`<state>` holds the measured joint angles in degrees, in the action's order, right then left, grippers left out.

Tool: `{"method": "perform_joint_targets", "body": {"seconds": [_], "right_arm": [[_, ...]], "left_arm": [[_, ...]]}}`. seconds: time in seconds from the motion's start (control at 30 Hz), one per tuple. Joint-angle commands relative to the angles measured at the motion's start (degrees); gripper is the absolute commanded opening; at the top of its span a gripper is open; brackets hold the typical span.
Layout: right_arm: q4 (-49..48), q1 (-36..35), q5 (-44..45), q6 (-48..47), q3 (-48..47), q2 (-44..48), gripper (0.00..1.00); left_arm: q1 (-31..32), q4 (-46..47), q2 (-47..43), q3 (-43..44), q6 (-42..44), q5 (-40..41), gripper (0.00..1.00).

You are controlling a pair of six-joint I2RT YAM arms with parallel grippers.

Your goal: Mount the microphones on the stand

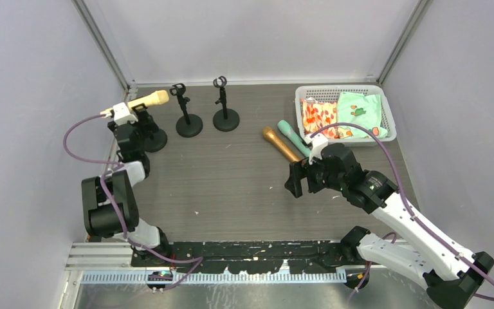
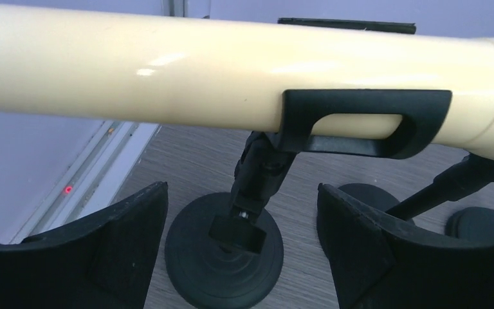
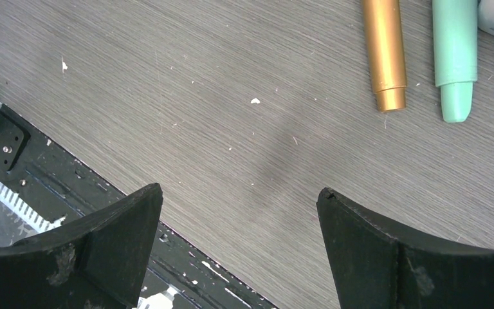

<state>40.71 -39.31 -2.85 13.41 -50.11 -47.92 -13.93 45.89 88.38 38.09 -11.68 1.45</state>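
My left gripper is at the cream-yellow microphone and should next move away from it, to the right in the top view, onto the middle black stand's post (image 1: 184, 109) (image 2: 428, 196), because that stand's clip is empty.
The cream-yellow microphone (image 1: 148, 100) rests level in the clip of the leftmost black stand (image 1: 155, 140). In the left wrist view the cream-yellow microphone (image 2: 231, 71) crosses the top, held by the black clip (image 2: 366, 122) above the stand's round base (image 2: 225, 257). My left gripper (image 1: 143, 121) is open just below the microphone, and in its own view (image 2: 241, 212) its jaws stand wide apart, touching nothing. The golden-brown microphone (image 1: 281, 144) and the mint-green microphone (image 1: 294, 138) lie side by side on the table. My right gripper (image 1: 298, 178) is open and empty, near them (image 3: 239, 199).
Two more black stands (image 1: 188, 122) (image 1: 225, 116) with empty clips stand at the back centre. A white basket (image 1: 386, 112) with coloured cloths sits at the back right. In the right wrist view the golden-brown microphone (image 3: 384, 51) and the mint-green microphone (image 3: 455, 58) show at top right.
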Motion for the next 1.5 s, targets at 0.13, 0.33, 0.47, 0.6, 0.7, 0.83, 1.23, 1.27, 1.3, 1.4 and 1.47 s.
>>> {"method": "perform_joint_targets", "body": {"seconds": [0.13, 0.33, 0.47, 0.6, 0.7, 0.83, 1.23, 1.27, 1.3, 1.4, 1.47], "right_arm": [[-4.4, -0.2, 6.6, 3.6, -2.2, 1.5, 0.95], [-8.9, -0.2, 12.7, 8.8, -2.2, 0.6, 0.95], [-14.1, -0.2, 15.8, 11.5, -1.2, -0.9, 0.95], [-22.1, -0.2, 15.7, 12.5, 0.5, -2.7, 0.95], [-25.4, -0.2, 15.2, 12.1, 0.2, -4.6, 0.95], [-27.3, -0.2, 14.5, 11.9, -0.1, -5.0, 0.95], [-24.4, -0.2, 13.7, 11.8, 1.5, -0.1, 0.95], [-23.7, -0.2, 13.8, 11.4, 1.4, 0.2, 0.95], [-23.1, -0.2, 14.1, 11.1, 1.3, 0.6, 0.95], [-21.5, -0.2, 15.2, 9.9, 1.4, 1.8, 0.95], [-20.6, -0.2, 15.8, 9.3, 1.5, 2.3, 0.94]], "left_arm": [[-0.2, -10.3, -15.0, -4.9, -12.8, 7.4, 0.88], [-0.2, -25.6, -31.2, -8.1, -22.8, 6.4, 0.87], [-0.2, -40.5, -41.8, -7.0, -24.8, 1.9, 0.86], [0.2, -58.1, -47.1, -3.1, -23.8, -3.6, 0.85], [1.1, -63.4, -48.6, -2.8, -22.2, -5.1, 0.83], [6.6, -61.9, -49.4, -4.2, -18.9, 0.2, 0.79], [39.3, -36.6, -22.7, -1.6, -6.4, 33.6, 0.82], [39.3, -33.1, -19.6, -0.4, -4.6, 34.4, 0.82], [39.3, -30.4, -16.7, 0.4, -2.9, 35.0, 0.82], [38.3, -24.7, -8.0, 3.5, 0.2, 34.9, 0.82], [36.9, -21.9, -4.1, 5.3, 0.3, 32.5, 0.8]]}}
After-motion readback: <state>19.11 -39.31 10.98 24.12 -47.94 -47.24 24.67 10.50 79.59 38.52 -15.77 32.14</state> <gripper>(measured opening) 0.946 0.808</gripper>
